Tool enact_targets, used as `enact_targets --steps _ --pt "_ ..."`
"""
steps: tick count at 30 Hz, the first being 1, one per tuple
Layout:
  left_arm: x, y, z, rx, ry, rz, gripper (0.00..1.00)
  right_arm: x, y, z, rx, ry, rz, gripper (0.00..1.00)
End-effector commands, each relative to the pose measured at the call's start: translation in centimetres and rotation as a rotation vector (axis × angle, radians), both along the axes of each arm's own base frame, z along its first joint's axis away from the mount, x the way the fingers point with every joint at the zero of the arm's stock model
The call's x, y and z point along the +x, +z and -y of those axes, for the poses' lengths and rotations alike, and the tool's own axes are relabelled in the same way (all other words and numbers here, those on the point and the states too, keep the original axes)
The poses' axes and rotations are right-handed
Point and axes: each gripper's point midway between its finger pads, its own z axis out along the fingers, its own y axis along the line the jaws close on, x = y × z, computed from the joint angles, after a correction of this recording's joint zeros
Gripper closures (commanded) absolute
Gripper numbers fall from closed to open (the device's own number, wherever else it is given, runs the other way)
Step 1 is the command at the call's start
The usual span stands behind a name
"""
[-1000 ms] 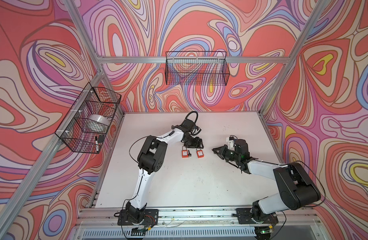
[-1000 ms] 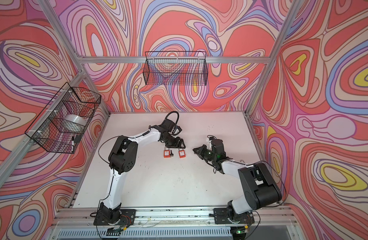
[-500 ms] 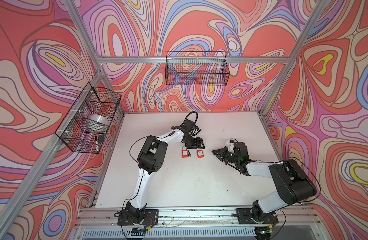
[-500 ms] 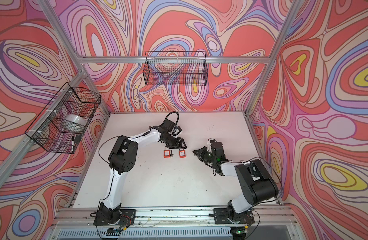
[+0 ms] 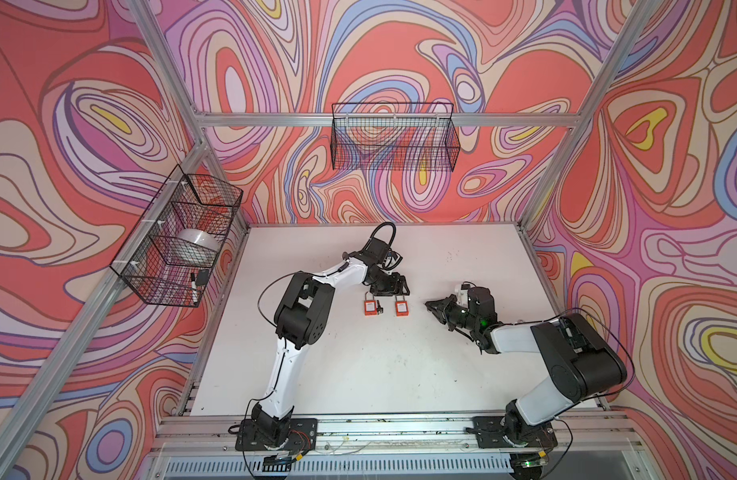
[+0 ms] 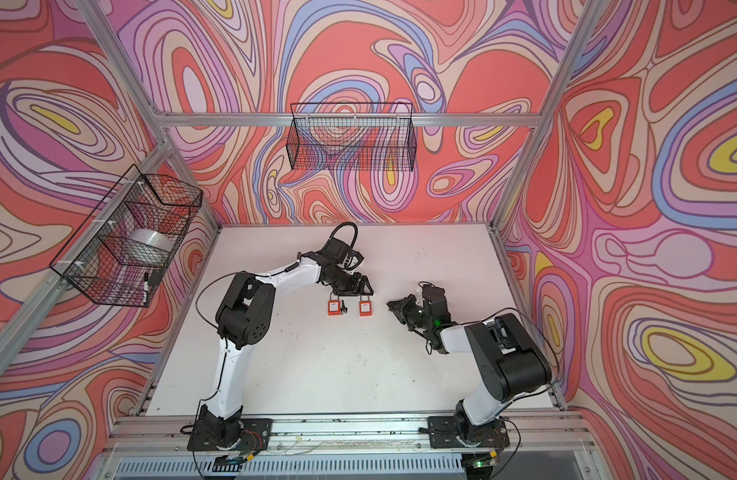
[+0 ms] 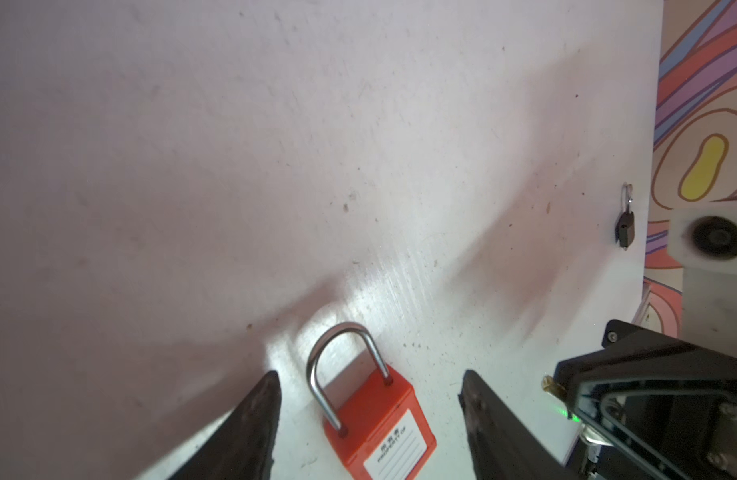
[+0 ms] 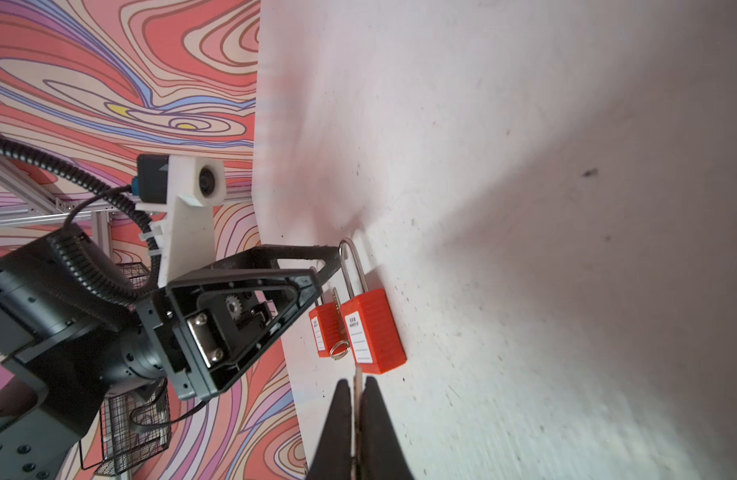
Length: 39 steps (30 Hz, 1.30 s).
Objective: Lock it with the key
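Observation:
The right gripper moves down toward the padlock next and releases the key on the bare tabletop [image 8: 416,316] beside the nearer padlock [image 5: 414,308] below, as the spot is clear.
Two orange padlocks lie side by side mid-table, one to the left [image 5: 371,308] [image 6: 334,308] and one to the right [image 5: 402,308] [image 6: 364,307]. My left gripper [image 5: 393,293] [image 7: 368,376] is open, its fingers either side of the right padlock's [image 7: 379,424] steel shackle without touching it. Both shackle legs sit in the body. My right gripper [image 5: 429,304] [image 8: 357,380] is shut on a key [image 8: 358,372], whose thin blade points at the base of the nearer padlock [image 8: 371,328], a short gap away.
A black-headed key with a ring [image 5: 380,309] [image 8: 339,349] lies between the two padlocks. Another small black key [image 7: 625,232] lies near the table's edge. Wire baskets hang on the left wall [image 5: 179,245] and the back wall [image 5: 393,137].
The right arm's elbow has shifted slightly left while its gripper tip stays almost in place. The left arm and the left padlock have not moved, but the right padlock has turned slightly and now lies straighter.

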Motion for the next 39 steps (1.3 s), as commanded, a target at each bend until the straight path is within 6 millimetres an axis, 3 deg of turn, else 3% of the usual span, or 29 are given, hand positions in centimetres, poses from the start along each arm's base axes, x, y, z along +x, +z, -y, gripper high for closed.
enact_targets --steps 1,10,12,16,23,30,35,39 --pt "1.0 3.5 -1.3 0.016 0.044 0.098 0.3 0.0 -1.2 -0.2 -0.006 -0.03 -0.028 1.0" --pt "0.3 6.8 -3.3 0.008 0.083 0.16 0.29 0.9 -2.6 -2.8 -0.053 -0.024 -0.042 1.0" --pt "-0.1 6.9 -3.8 0.009 0.094 0.164 0.29 1.2 -2.5 -3.3 -0.056 -0.023 -0.031 1.0" --pt "-0.6 7.1 -4.9 0.0 0.118 0.164 0.29 1.5 -4.4 -2.9 -0.11 -0.06 -0.066 1.0" --pt "-1.2 7.2 -6.2 -0.003 0.141 0.16 0.29 2.6 -4.9 -3.3 -0.159 -0.062 -0.068 1.0" --pt "-1.1 7.7 -7.0 -0.004 0.157 0.171 0.29 2.4 -4.2 -3.3 -0.205 -0.047 -0.062 0.58" --pt "-1.2 8.0 -7.2 -0.007 0.159 0.173 0.29 2.2 -2.3 -2.3 -0.29 -0.05 -0.039 0.46" --pt "-1.3 8.1 -7.2 -0.011 0.16 0.173 0.29 1.9 -0.7 -0.9 -0.365 -0.07 -0.007 0.42"
